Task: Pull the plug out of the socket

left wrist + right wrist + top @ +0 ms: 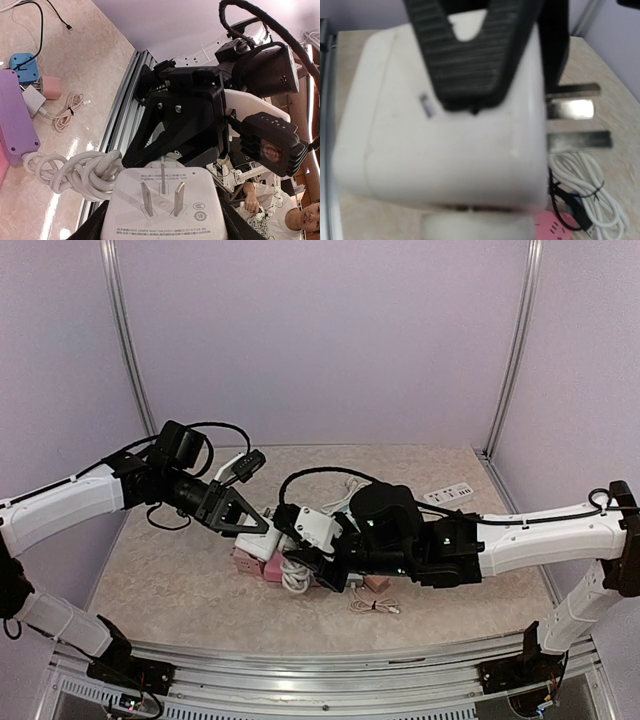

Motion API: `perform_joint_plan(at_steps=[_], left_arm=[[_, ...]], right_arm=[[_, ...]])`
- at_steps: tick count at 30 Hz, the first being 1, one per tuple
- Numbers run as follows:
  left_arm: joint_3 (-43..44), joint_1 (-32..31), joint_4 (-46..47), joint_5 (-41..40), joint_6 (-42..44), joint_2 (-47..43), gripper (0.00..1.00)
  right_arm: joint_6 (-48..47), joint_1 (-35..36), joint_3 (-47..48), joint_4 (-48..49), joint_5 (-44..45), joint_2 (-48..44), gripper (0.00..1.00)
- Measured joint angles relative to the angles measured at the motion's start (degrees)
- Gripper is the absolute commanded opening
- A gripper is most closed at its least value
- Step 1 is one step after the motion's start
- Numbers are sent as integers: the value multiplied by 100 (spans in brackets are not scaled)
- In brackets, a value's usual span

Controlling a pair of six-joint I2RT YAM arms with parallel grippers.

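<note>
My left gripper holds the socket. My right gripper will next pull the plug to the right in the top view, then down toward the purple strip, and then let go of it.
The socket (165,210) is a white cube adapter with three metal prongs. It hangs in the air with my left gripper (162,225) shut on its sides. In the top view the socket (284,515) sits between the two arms, at my left gripper (262,522). The plug (165,161) is a small white piece on the cube's far face, and my right gripper (167,150) is shut on it. In the right wrist view the plug (475,227) lies under the socket (445,140) with a thin dark gap between them. Its white cord (70,172) hangs knotted.
A pink power strip (255,565) and a purple one (15,115) lie on the table below the grippers. Nearby are a blue adapter (22,67), a small pink charger (50,86), a coiled cable (375,606) and a white power strip (447,495) at the back right.
</note>
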Motion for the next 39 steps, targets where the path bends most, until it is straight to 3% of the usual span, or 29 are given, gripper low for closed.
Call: perform_joint_plan(at_steps=[9,20,25,39], left_arm=[[127,0,-372,17,271,4,0],[-181,66,566,-538,-435,-313,0],[-260,426,855,-1056,-595,-551,0],[-267,439,960,-1172,-682,-564,0]], right_arm=[[-267,-11,192,-302,-107,2,0],[308,44,70,-68,695,0,0],[695,79,70,-280,859,-52,0],[787,94,17,-306,1032,-236,0]])
